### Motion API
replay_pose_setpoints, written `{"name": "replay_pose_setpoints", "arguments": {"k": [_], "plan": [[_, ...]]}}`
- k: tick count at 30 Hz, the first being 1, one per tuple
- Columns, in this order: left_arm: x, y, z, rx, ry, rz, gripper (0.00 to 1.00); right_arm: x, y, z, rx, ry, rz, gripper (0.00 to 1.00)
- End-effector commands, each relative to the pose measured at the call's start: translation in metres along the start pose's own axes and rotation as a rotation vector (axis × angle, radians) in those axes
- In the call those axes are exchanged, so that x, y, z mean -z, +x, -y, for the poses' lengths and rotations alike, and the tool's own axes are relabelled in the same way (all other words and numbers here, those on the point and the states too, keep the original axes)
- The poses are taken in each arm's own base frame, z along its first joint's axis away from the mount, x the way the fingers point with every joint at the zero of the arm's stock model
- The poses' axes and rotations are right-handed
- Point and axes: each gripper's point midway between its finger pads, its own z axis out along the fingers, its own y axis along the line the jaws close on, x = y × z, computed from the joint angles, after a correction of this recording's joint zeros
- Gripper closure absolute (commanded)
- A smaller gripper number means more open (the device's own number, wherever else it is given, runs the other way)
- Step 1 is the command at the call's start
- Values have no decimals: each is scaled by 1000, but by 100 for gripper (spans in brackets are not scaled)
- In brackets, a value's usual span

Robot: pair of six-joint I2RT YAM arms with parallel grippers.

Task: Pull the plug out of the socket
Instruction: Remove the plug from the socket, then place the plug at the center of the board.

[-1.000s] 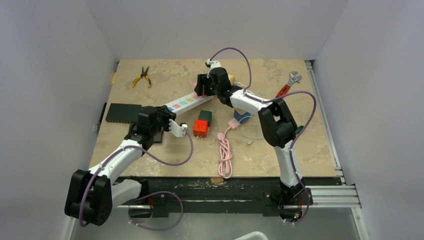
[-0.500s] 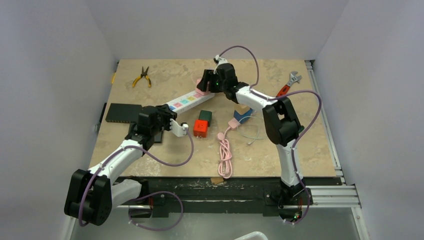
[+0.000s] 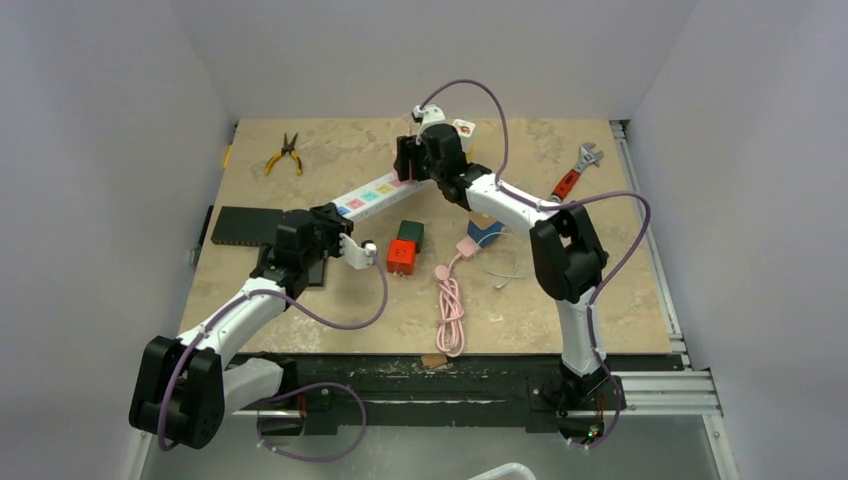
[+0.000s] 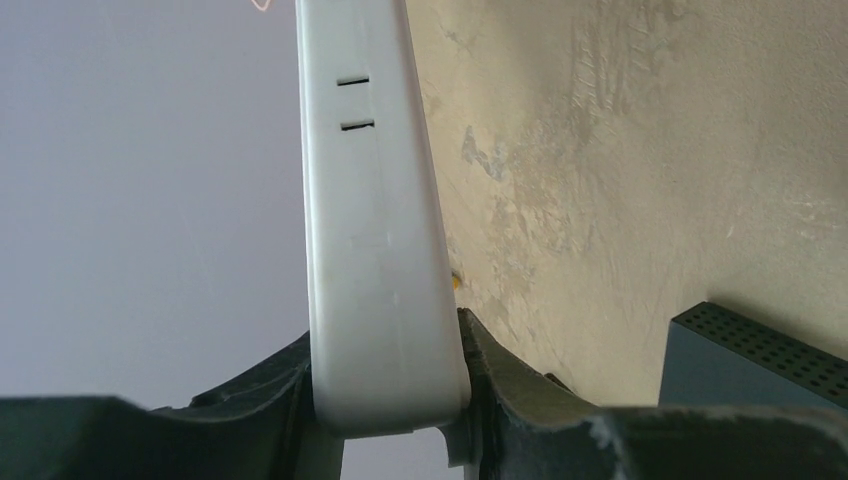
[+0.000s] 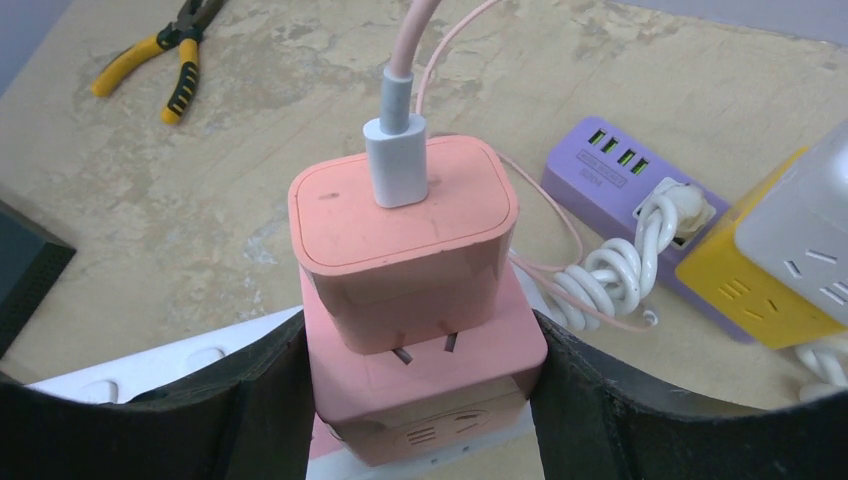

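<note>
The power strip (image 3: 368, 219) is held above the table, so next my left gripper should move down toward the bare table beneath it and release the power strip's near end there.
My left gripper (image 4: 385, 400) is shut on the near end of a white power strip (image 4: 375, 250), which runs diagonally across the table (image 3: 365, 197). At its far end a pink cube socket (image 5: 440, 375) sits on the strip, and my right gripper (image 5: 425, 410) is shut on that cube's two sides. A pink charger plug (image 5: 405, 240) stands on top of the cube with its two prongs partly showing. A white connector (image 5: 397, 160) with a pink cable goes into the charger's top. In the top view the right gripper (image 3: 408, 170) is over the strip's far end and the left gripper (image 3: 332, 214) at its near end.
Yellow pliers (image 3: 285, 153) lie at the back left and a red wrench (image 3: 577, 170) at the back right. A black box (image 3: 245, 226) sits beside my left gripper. Red (image 3: 402, 257) and green (image 3: 409, 232) cubes and a coiled pink cable (image 3: 450, 305) are mid-table. A purple hub (image 5: 620, 165) and a yellow cube (image 5: 770, 290) lie behind the strip.
My right gripper has risen with the pink cube, and the strip's far end has followed it. The left gripper has kept its hold and barely moved.
</note>
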Motion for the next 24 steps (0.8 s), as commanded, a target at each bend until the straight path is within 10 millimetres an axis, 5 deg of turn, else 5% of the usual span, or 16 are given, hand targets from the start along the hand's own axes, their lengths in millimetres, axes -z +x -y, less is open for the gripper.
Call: {"name": "replay_pose_setpoints", "arguments": {"k": [1, 5, 10, 14, 18, 24], "plan": [[9, 16, 93, 19, 346, -85, 100, 58, -166, -28, -4, -11, 463, 100], [11, 17, 96, 16, 363, -88, 100, 58, -169, -19, -43, -31, 463, 100], [12, 18, 101, 11, 378, -95, 100, 60, -183, 23, -235, -96, 476, 100], [11, 20, 103, 0, 392, -104, 100, 51, -171, 36, -286, -89, 431, 100], [9, 22, 101, 0, 391, -117, 100, 47, -154, 33, -238, -47, 400, 100], [-1, 36, 92, -17, 343, -195, 100, 58, -132, 1, -133, -77, 357, 100]]}}
